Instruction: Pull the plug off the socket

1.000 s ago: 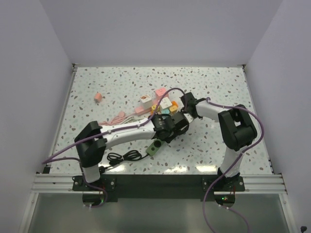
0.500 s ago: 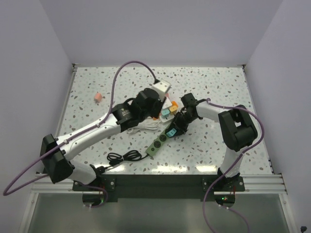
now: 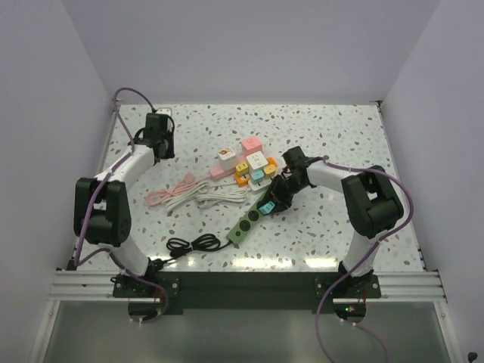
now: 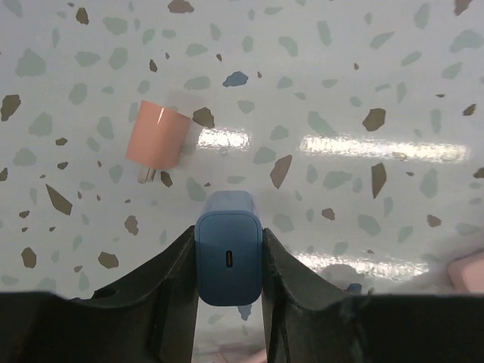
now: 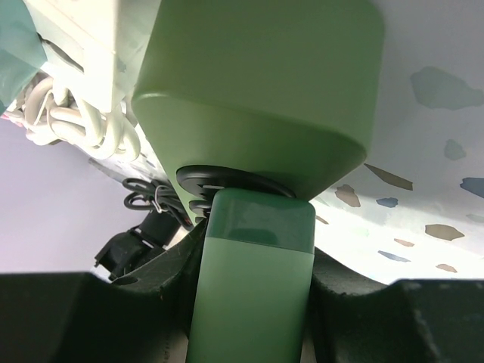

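The blue charger plug is off the power strip. My left gripper will put the blue charger plug down on the table [image 3: 165,152] [image 4: 229,214] beside the loose pink plug next, then open.
The socket is a green power strip [image 3: 243,227] lying diagonally at mid-table, its black round outlet [image 5: 227,181] close up in the right wrist view. A green plug [image 5: 253,280], teal from above [image 3: 266,206], sits in that outlet, and my right gripper [image 5: 257,242] is shut on it at the strip's far end [image 3: 276,193]. My left gripper [image 4: 228,234] is at the far left [image 3: 162,147], shut on a blue charger plug [image 4: 228,261] with its port facing the camera. The blue plug is free of the strip, low over the table next to a loose pink plug [image 4: 156,136].
A cluster of coloured plugs and adapters [image 3: 249,162] lies behind the strip. Coiled white cable [image 3: 215,197] and pink cable [image 3: 170,190] lie left of it. The strip's black cord [image 3: 193,243] runs toward the front edge. White walls close in the left, right and back.
My left arm swung from over the strip up and across to the far left of the table. My right gripper stayed at the strip's far end.
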